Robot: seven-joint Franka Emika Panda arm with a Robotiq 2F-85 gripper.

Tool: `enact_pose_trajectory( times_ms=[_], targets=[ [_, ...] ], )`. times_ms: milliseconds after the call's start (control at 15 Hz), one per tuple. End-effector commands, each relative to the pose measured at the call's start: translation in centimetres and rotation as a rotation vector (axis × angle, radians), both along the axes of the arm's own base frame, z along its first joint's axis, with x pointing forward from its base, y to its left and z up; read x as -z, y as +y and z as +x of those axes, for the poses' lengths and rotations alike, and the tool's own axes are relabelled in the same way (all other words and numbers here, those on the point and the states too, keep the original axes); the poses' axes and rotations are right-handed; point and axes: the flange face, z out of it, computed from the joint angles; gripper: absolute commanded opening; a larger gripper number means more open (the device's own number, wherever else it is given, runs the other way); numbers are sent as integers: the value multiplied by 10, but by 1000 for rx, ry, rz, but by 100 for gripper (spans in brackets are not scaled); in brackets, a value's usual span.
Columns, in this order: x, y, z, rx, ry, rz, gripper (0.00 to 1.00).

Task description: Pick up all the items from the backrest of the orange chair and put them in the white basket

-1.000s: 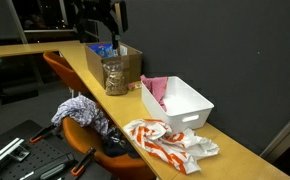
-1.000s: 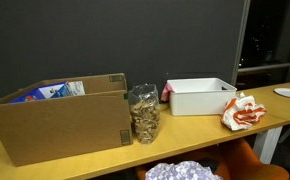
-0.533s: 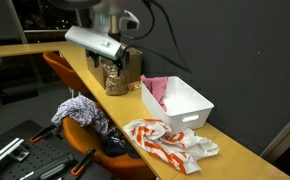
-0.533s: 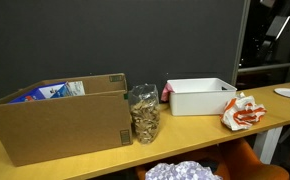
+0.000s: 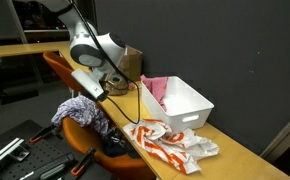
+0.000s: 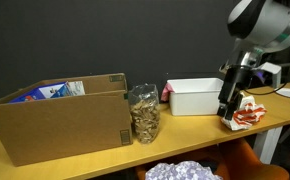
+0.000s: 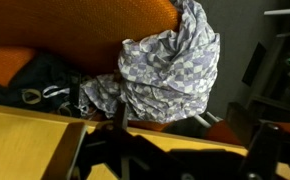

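Note:
Next, my gripper moves down past the table edge and onto the bunched middle of the checkered cloth, because the cloth hangs on the chair below the tabletop.
A blue-and-white checkered cloth hangs over the orange chair's backrest; it also shows in both exterior views. A dark garment lies on the chair beside it and also shows in an exterior view. The white basket stands on the table with a pink item inside. My gripper is open and empty. It hangs over the table edge, still well above the checkered cloth.
A cardboard box and a clear plastic bag of brown pieces stand on the wooden table. An orange-and-white cloth lies next to the basket. Tools lie on a black surface.
The arm has swung forward and down over the table edge. It now covers the bag in one exterior view and has entered the other.

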Motion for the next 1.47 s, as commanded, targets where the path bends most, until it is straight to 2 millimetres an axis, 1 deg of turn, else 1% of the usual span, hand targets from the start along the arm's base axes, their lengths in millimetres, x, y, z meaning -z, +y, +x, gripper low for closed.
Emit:
enact_pose_trajectory(
  times_ms=[0,67,267,400,533,600,667,867,1067,1133,1200,1267,1400],
  targets=[
    [51,24,48,4,90,44,100],
    [62,34,64,-3,109,46,100],
    [83,64,95,-35,171,76,100],
    [94,84,108,-58,232,109,100],
    [106,98,115,-77,309,133,100],
    [117,106,113,-77,356,121,100],
    [122,112,113,-77,392,115,100],
    [153,130,105,-79,501,72,100],
    [173,147,99,-85,574,29,100],
    [180,150,98,-94,590,21,100],
    [184,154,99,-102,597,16,75],
    [186,158,99,-109,598,6,74],
    [188,162,102,-116,604,-5,58]
  ],
)
